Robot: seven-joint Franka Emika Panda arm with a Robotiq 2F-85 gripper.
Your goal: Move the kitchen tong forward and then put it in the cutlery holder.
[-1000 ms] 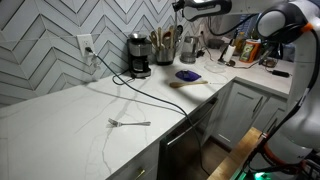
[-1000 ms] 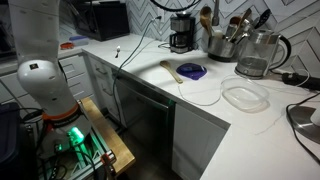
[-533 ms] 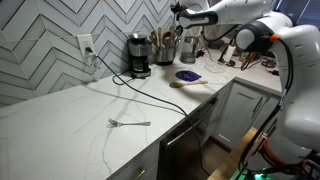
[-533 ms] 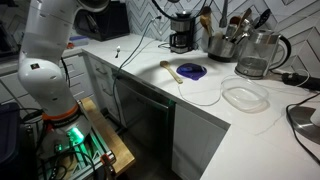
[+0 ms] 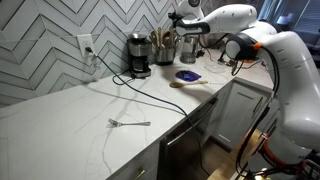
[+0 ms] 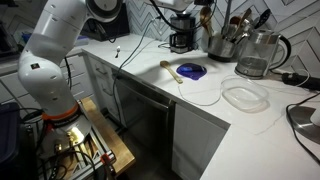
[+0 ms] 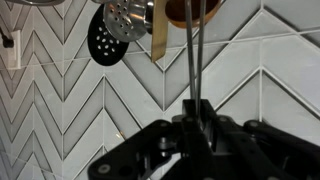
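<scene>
My gripper's fingers still hang above the cutlery holder. I will next move down toward the metal cutlery holder's opening (image 6: 222, 41) and release the kitchen tong among its utensils.
My gripper (image 7: 197, 115) is shut on the kitchen tong (image 7: 193, 50); its two slim metal arms run from the jaws toward the utensils at the frame's top. In the first exterior view the gripper (image 5: 179, 18) (image 6: 186, 8) hangs just above the metal cutlery holder (image 5: 165, 47) (image 6: 219, 46), which stands by the tiled back wall and holds several utensils. The tong is too thin to make out in the exterior views. A black perforated spoon (image 7: 108, 35) and a wooden handle (image 7: 159, 35) stick out of the holder.
A pale wooden spoon (image 5: 190, 84) (image 6: 172, 70) lies beside a blue dish (image 5: 187, 75) (image 6: 192, 71). A small fork (image 5: 130, 123) lies on the counter. A coffee maker (image 5: 138, 55), a glass kettle (image 6: 255, 55) and a clear lid (image 6: 245, 96) stand nearby.
The arm has moved slightly down and sideways and the gripper still hangs over the cutlery holder. Nothing on the counter has moved.
</scene>
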